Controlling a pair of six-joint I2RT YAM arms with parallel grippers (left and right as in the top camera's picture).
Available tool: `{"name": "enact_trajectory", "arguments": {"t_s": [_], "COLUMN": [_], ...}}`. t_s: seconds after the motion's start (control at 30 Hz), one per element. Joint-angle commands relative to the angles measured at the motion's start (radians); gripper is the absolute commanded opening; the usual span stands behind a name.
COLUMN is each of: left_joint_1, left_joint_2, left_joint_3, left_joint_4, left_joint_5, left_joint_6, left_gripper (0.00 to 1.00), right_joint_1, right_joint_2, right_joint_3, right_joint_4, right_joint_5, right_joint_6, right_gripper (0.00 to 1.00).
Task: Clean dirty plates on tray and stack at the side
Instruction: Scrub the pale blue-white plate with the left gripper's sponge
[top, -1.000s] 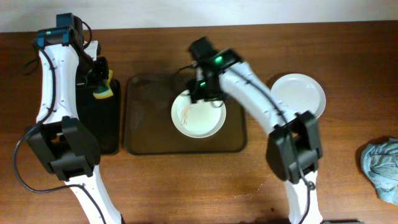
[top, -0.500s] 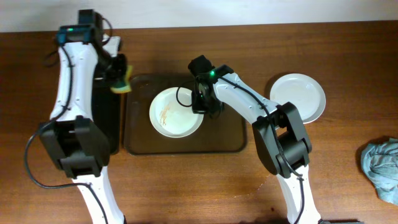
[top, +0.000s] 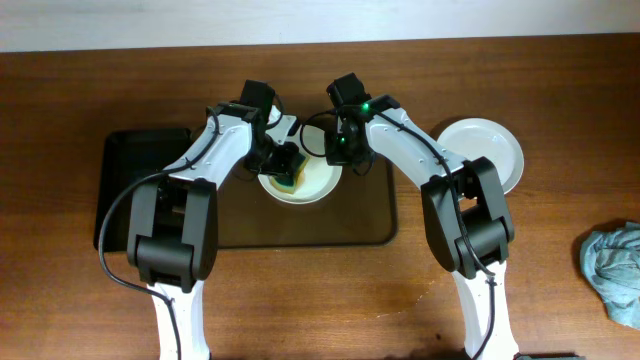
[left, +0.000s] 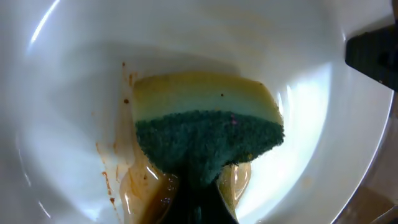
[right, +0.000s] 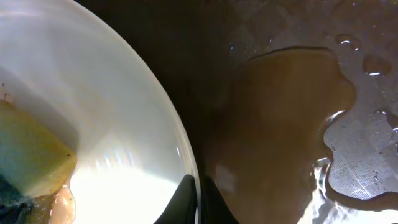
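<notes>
A second white plate (top: 484, 146) already rests beside the tray, so the held rim goes up and over the second plate next, then down for my right gripper to release.
A white plate (top: 316, 185) lies at the back of the dark-brown tray (top: 300, 225). My left gripper (top: 284, 160) is shut on a yellow-and-green sponge (top: 290, 176), which presses into the plate's bowl. In the left wrist view the sponge (left: 205, 124) sits on the plate (left: 74, 74) beside orange-brown smears, pinched by the left gripper (left: 199, 202). My right gripper (top: 343, 152) is shut on the plate's right rim. The right wrist view shows that gripper (right: 199, 196) with one finger on each side of the plate's (right: 93, 124) edge. A second white plate (top: 482, 155) rests on the table at the right.
A narrower black tray (top: 140, 190) lies left of the brown tray. Puddles of water (right: 367, 155) sit on the tray's surface beside the held plate. A crumpled blue-grey cloth (top: 612, 270) is at the table's right edge.
My left arm has swung from over the black tray to the plate, bringing the sponge down into it. The right gripper has closed on the plate's rim, and the plate has shifted on the tray.
</notes>
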Motion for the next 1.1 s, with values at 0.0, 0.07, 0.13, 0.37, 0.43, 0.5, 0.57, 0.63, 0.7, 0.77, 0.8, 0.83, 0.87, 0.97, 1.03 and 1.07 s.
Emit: {"name": "enact_trajectory", "arguments": {"t_s": [0.0,0.07,0.13,0.37,0.43,0.5,0.57,0.63,0.7,0.77,0.8,0.83,0.87,0.97,1.03,1.07], "left_joint_1": [0.006,0.013,0.011,0.056,0.064,0.062,0.079,0.115,0.174,0.191,0.188,0.181,0.161,0.089,0.057,0.050], "left_joint_2": [0.005,0.005,0.006,0.036,0.036,0.053,0.079,0.080,0.080,0.080,0.080,0.080,0.080,0.080,0.081,0.082], "left_joint_3": [-0.034,-0.034,-0.034,-0.034,-0.034,-0.034,-0.034,-0.030,0.010,0.027,0.026,0.026,0.026,0.026,0.026,0.026], "left_joint_4": [0.114,0.261,0.303,-0.074,0.002,0.092,0.107,0.101,0.012,-0.051,-0.075,-0.098,-0.136,-0.194,-0.172,-0.147], "left_joint_5": [-0.093,-0.267,-0.371,0.204,0.326,0.267,0.220,0.142,-0.111,-0.241,-0.278,-0.294,-0.294,-0.031,0.240,0.349], "left_joint_6": [-0.055,-0.072,-0.072,0.035,0.004,-0.084,-0.192,-0.234,-0.237,-0.138,-0.126,-0.111,-0.096,0.159,0.211,0.210], "left_gripper": [0.01,0.01,0.01,0.00,0.00,0.00,0.01,0.00,0.00,0.01,0.00,0.00,0.00,0.00,0.00,0.00], "right_joint_1": [0.006,0.008,0.017,0.022,0.022,0.022,0.022,0.021,0.015,0.014,0.014,0.014,0.014,0.014,0.014,0.014], "right_joint_2": [0.005,0.005,0.005,0.005,0.005,0.005,0.005,0.005,0.005,0.005,0.005,0.005,0.005,0.005,0.005,0.005], "right_joint_3": [-0.009,-0.027,-0.048,-0.052,-0.053,-0.053,-0.058,-0.083,-0.096,-0.096,-0.096,-0.096,-0.096,-0.096,-0.096,-0.096], "right_joint_4": [0.003,0.003,0.003,0.019,0.018,0.011,0.011,0.019,0.026,0.034,0.037,0.037,0.037,0.039,0.041,0.041], "right_joint_5": [-0.037,-0.086,-0.091,-0.093,-0.097,-0.100,-0.146,-0.153,-0.175,-0.175,-0.175,-0.176,-0.179,-0.178,-0.178,-0.178], "right_joint_6": [-0.006,0.017,0.020,0.020,0.019,0.019,0.029,0.084,0.084,0.084,0.085,0.085,0.084,0.084,0.084,0.084], "right_gripper": [0.04,0.04,0.04,0.04,0.04,0.04,0.04,0.04,0.04,0.04,0.04,0.04,0.04,0.04,0.04,0.04]}}
